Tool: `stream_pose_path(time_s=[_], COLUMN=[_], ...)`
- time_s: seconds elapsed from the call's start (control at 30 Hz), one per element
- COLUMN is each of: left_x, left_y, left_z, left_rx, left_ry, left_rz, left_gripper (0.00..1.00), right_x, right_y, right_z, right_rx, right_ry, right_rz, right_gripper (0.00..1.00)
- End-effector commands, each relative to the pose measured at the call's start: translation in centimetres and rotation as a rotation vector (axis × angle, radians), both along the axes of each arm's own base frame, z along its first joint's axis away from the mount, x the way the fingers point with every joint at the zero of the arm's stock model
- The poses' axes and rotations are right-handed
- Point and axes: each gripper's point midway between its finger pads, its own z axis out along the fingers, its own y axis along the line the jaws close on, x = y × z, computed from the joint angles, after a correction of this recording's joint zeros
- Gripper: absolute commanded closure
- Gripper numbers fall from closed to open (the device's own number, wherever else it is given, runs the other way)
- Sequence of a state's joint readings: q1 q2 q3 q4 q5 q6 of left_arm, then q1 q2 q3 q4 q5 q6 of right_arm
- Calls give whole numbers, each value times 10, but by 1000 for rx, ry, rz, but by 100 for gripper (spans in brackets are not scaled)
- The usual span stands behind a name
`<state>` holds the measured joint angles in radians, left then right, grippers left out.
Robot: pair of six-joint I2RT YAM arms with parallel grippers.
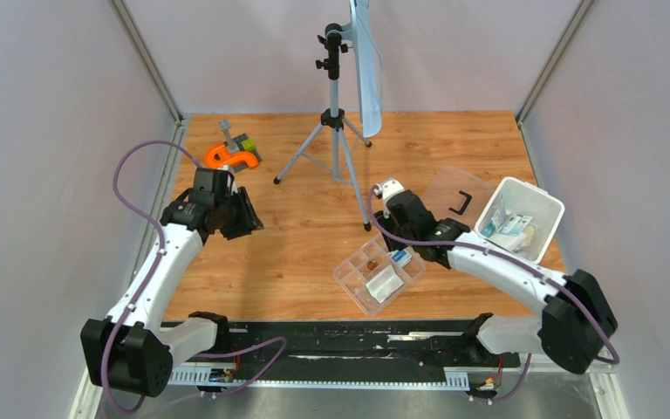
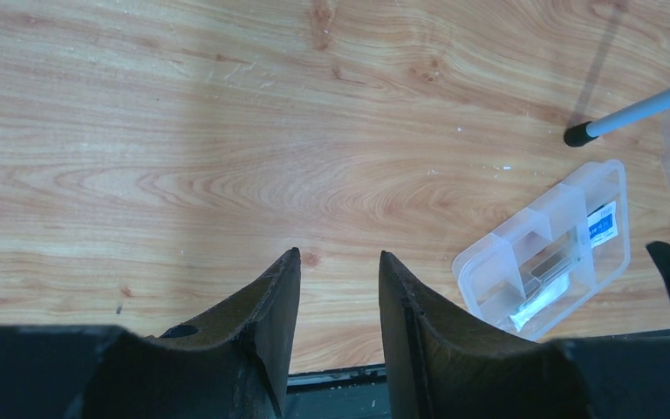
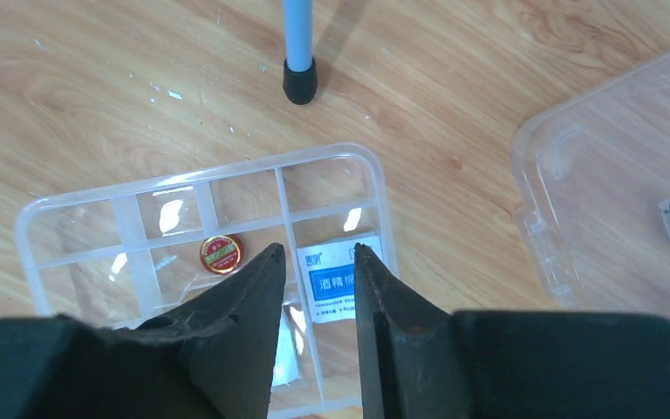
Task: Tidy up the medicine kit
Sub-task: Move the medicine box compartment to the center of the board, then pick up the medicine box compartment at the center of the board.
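My right gripper moves down and back next to close on the tray's divider beside the blue-and-white packet, since that thin divider runs between the gripper's open fingers.
The clear divided tray (image 1: pixel 343 278) lies on the wooden table at centre right. It holds a blue-and-white packet (image 3: pixel 336 275), a small red round tin (image 3: pixel 221 254) and a clear-wrapped white item (image 1: pixel 386 284). My right gripper (image 3: pixel 318 253) is open and empty, just above the tray over the packet. The white tub (image 1: pixel 534 193) sits at the right with several white and teal packets (image 1: pixel 510 225) inside. The clear lid (image 1: pixel 449 188) with its black handle (image 1: pixel 461 202) lies flat beside the tub. My left gripper (image 2: pixel 338 255) is open and empty over bare wood at the left.
A tripod (image 1: pixel 336 131) stands at the back centre; one foot (image 3: pixel 299 83) rests just beyond the tray. An orange-and-grey tool (image 1: pixel 231 155) lies at the back left. Grey walls close in the left, back and right sides.
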<state>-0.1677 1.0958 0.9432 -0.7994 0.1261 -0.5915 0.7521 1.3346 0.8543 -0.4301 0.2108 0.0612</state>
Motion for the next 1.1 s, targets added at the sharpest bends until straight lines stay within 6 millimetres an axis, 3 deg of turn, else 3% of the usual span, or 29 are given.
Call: stream_pose_path(time_s=[0.0,0.27,0.67,0.9,1.0,1.07], left_x=[8,16,18,21,22,22], left_y=[0,-6,-6,-6,-6,-6], left_z=[0,-3,-8,-8,-8,-9], left_rx=[-3,-25,-20,-16,-15,-15], left_ry=[-30,-21,-14,-16,-15,-12], left_rz=[-14,-27,-25,-28,-29,-29], left_gripper=[53,54,53,54,53,54], right_x=[-17,-38,-33,-34,-33,-32], right_y=[-6,-2,-16,-23,-23,-23], right_z=[6,-15,-28,-55,-62,-64], right_rx=[138,144,9,-83,-99,-105], right_ry=[29,113,82,140,155,153], right_rz=[-48,46,119,139,142,146], right_gripper=[65,69,69,68,71,83])
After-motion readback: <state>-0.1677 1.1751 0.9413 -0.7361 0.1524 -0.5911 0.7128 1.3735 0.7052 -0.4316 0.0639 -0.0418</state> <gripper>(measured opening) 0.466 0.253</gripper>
